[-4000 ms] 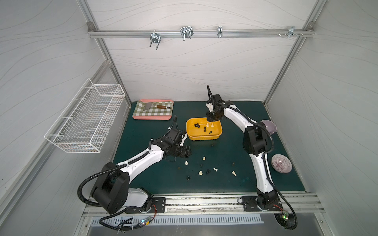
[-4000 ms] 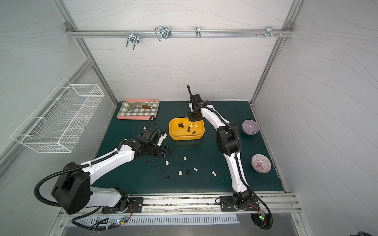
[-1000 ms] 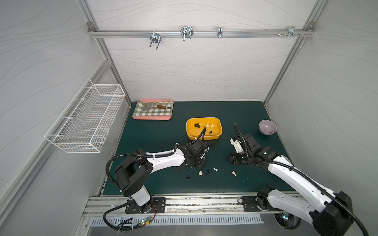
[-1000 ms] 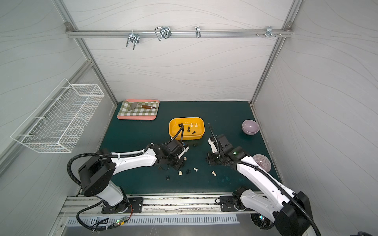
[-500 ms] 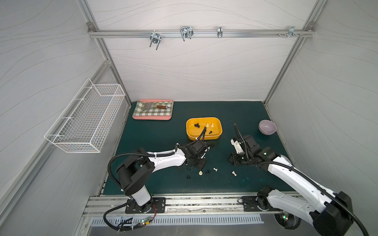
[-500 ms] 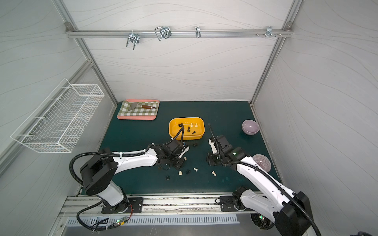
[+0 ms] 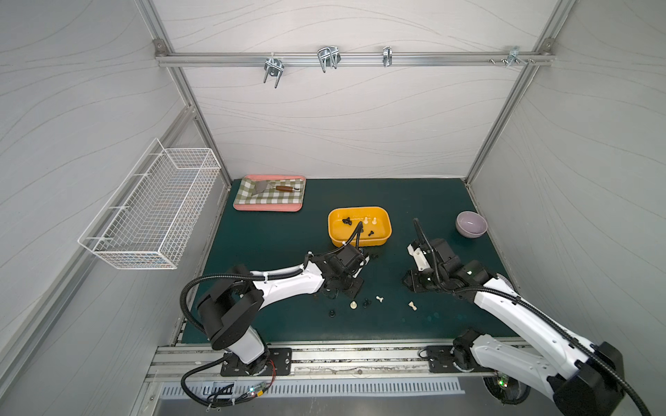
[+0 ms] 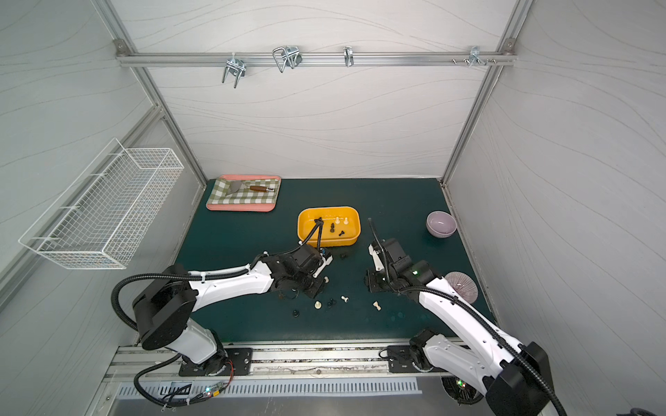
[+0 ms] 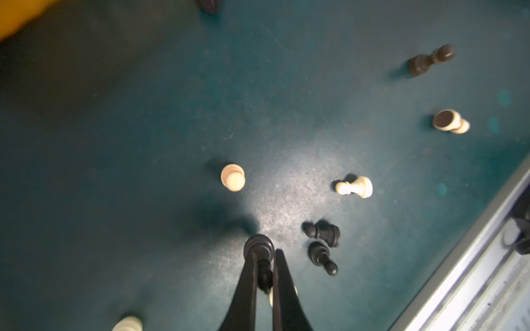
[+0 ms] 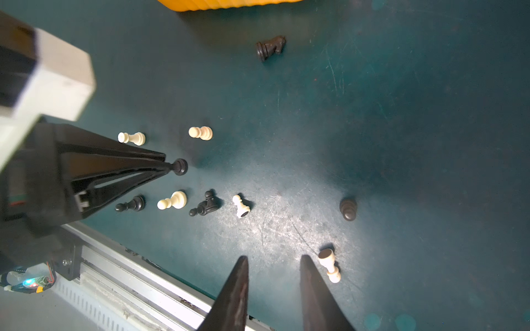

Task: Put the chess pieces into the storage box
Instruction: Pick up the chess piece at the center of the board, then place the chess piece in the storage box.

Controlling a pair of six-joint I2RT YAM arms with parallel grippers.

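Note:
Next, my left gripper raises the black pawn it holds, carries it outward over the bottom of the storage box (image 7: 382, 242), which already holds pieces, and releases it.
In the left wrist view my left gripper (image 9: 265, 253) is shut on a black pawn (image 9: 259, 247), whose round base sticks out past the fingertips; the right wrist view shows that same pawn (image 10: 180, 166) just above the green mat. Several more chess pieces lie loose around it, cream (image 9: 233, 177) and black (image 9: 324, 231). My right gripper (image 10: 274, 258) hangs open over bare mat, with a cream pawn (image 10: 329, 265) lying just outside one finger. The yellow storage box (image 7: 382, 242) stands behind both arms with several pieces in it.
A black knight (image 10: 271, 47) lies in front of the box. A pink-rimmed checkered tray (image 7: 268, 208) sits at the back left, a lilac bowl (image 7: 470, 224) at the right, a ribbed dish (image 8: 465, 286) behind my right arm. The metal rail (image 10: 129, 272) runs along the front.
My left gripper has closed on the black pawn. Earlier the right arm reached over the box; it now hangs low at the front right. The left arm has moved right to the pieces.

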